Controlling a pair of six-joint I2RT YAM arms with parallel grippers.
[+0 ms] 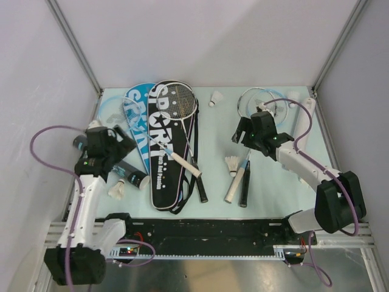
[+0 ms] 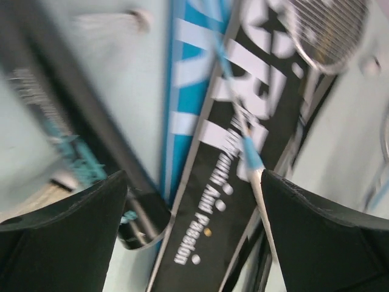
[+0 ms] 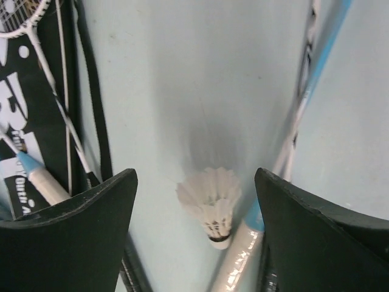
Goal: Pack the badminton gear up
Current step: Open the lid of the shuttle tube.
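Next, I lower my left gripper toward the left in its wrist view and turn it onto the black tube's middle (image 2: pixel 53 92), as the tube lies at an angle to the gripper's fingers.
A black "SPORT" cover (image 1: pixel 163 159) lies mid-table, overlapping a blue one (image 1: pixel 135 115). A white-handled racket (image 1: pixel 183 161) lies across the black cover. A black tube (image 1: pixel 132 177) lies at the left with a shuttlecock (image 1: pixel 117 190) beside it. My left gripper (image 1: pixel 123 141) is open and empty above the tube's capped end (image 2: pixel 137 226) and the black cover (image 2: pixel 214 201). My right gripper (image 1: pixel 239 139) is open and empty. A shuttlecock (image 3: pixel 212 204) lies on its side on the table below and between its fingers, touching a white racket handle (image 3: pixel 239 258).
Two more rackets lie at the right, their handles (image 1: pixel 238 185) near the front and both heads (image 1: pixel 261 102) at the back. A white tube (image 1: pixel 302 114) lies by the right wall. Another shuttlecock (image 1: pixel 216 97) sits at the back. Walls close in the left and right sides.
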